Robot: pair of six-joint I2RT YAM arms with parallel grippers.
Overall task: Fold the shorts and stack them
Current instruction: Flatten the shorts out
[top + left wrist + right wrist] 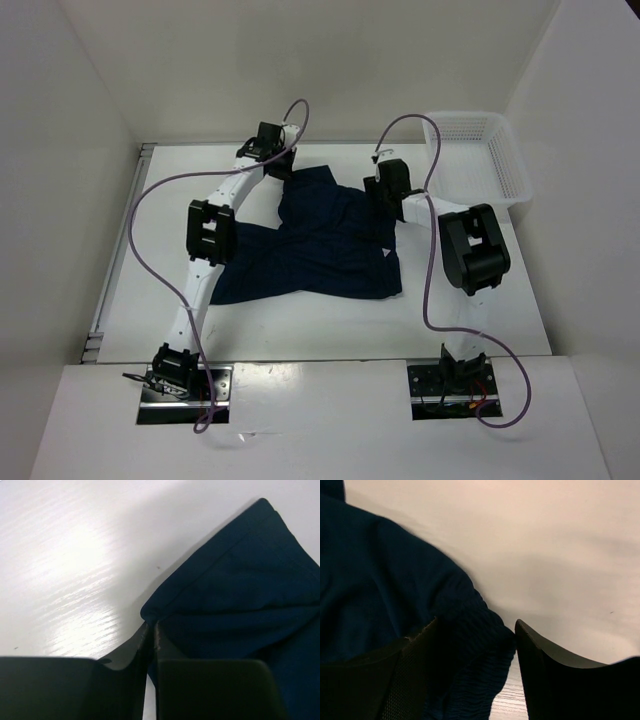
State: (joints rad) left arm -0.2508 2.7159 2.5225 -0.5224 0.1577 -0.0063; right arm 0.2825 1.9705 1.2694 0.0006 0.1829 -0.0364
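Observation:
My right gripper's fingers already stand open on either side of the gathered corner of the waistband (pixel 485 645). My right gripper will next settle onto it and close there.
The dark navy shorts (pixel 320 250) lie spread on the white table (pixel 300 335), one leg reaching toward the far left. My left gripper (pixel 282 162) sits at that far leg's corner. In the left wrist view its jaws (pixel 151 625) stand almost together, pinching the hem of the shorts (pixel 240 580). My right gripper (pixel 386 192) is at the far right edge of the cloth. Seen from the right wrist, it (pixel 476 622) is open, its fingers astride the gathered waistband (pixel 485 645) of the shorts (pixel 380 580), the right finger over bare table.
A white mesh basket (pixel 480 150) stands at the far right corner of the table. White walls enclose the table at the back and on both sides. Purple cables loop over both arms.

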